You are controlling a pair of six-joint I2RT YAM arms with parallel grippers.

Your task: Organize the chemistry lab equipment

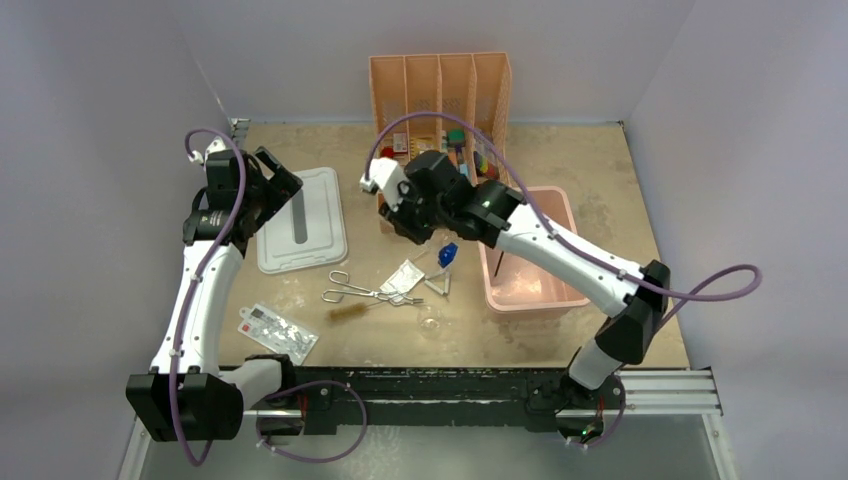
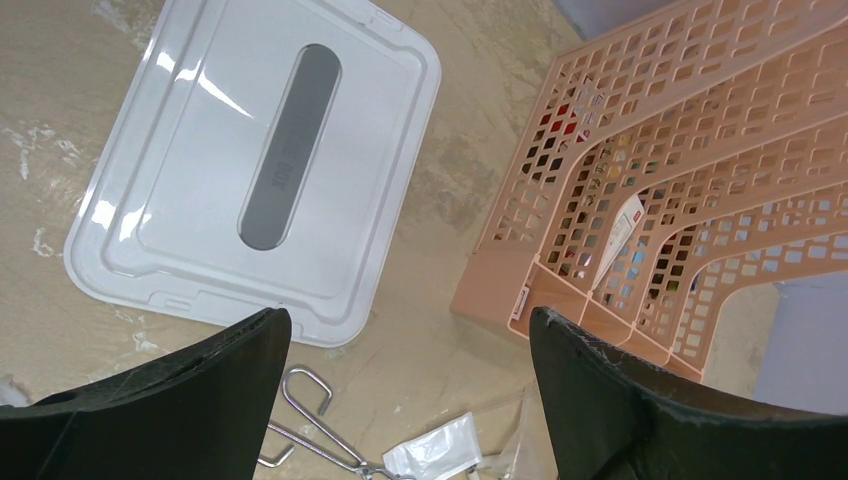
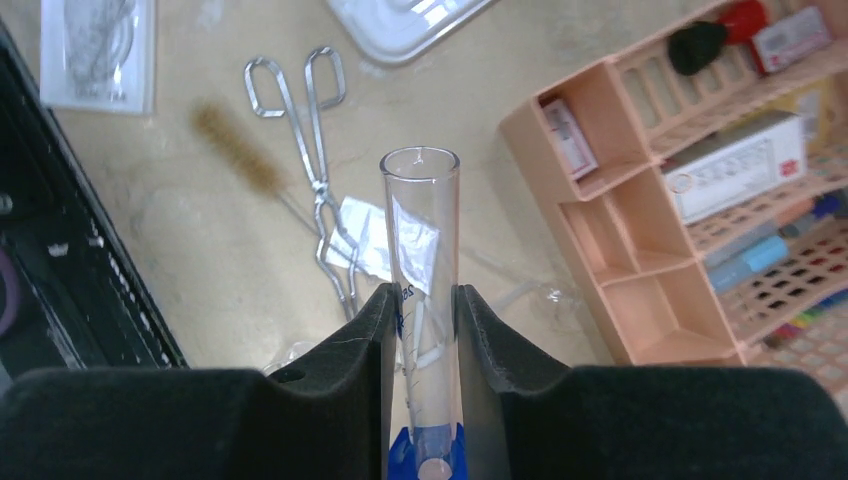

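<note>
I need to carry the tube (image 3: pixel 422 230) over and down into the pink bin next, then let go, since the bin's bottom is below my right gripper, to the right in the top view.
My right gripper (image 1: pixel 430 238) (image 3: pixel 420 300) is shut on the clear tube (image 3: pixel 422 230) and holds it above the table; its blue cap (image 1: pixel 447 252) sits near the palm. Below it lie steel tongs (image 1: pixel 365 292) (image 3: pixel 320 170), a brown brush (image 1: pixel 348 313) (image 3: pixel 235 150), a white triangle (image 1: pixel 437 283) and clear packets (image 1: pixel 403 277) (image 3: pixel 375 235). A black ring stand with thin legs sits in the pink bin (image 1: pixel 560 215). My left gripper (image 1: pixel 268 188) (image 2: pixel 410 325) is open and empty above the white lid's near edge; the tongs (image 2: pixel 310 420) and a packet (image 2: pixel 440 450) lie below it.
The white lid (image 1: pixel 302 218) (image 2: pixel 250 160) lies flat at left. The peach divided organizer (image 1: pixel 440 95) (image 2: pixel 680 180) (image 3: pixel 700 180) stands at the back. A red-and-white printed packet (image 1: pixel 278 331) lies near the front edge. A small clear dish (image 1: pixel 430 320) sits by the brush.
</note>
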